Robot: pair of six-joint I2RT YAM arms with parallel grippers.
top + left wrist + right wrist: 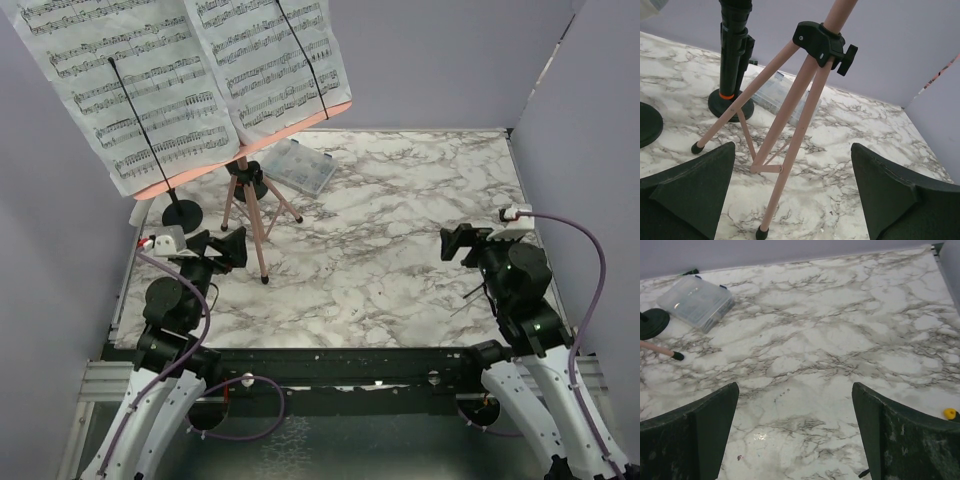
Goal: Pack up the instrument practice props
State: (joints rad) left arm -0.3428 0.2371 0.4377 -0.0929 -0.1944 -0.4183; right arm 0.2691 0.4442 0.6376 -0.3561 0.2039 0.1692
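Next, my left gripper goes up and outward and closes around the pink pole above the black clamp hub, since the legs spread apart below it.
White sheet-music pages lie on the pink board, which stands on thin pink tripod legs at the back left. In the left wrist view the legs spread from a black clamp hub. A black mic holder with an orange ring stands upright behind them. A second black round base sits left of the tripod and also shows in the left wrist view. My left gripper is open and empty just in front of the nearest leg. My right gripper is open and empty over bare marble. A microphone shows in the left wrist view.
A clear plastic box lies flat behind the tripod near the back wall. Grey walls close in the left, back and right sides. A small yellow piece sits at the right edge of the right wrist view.
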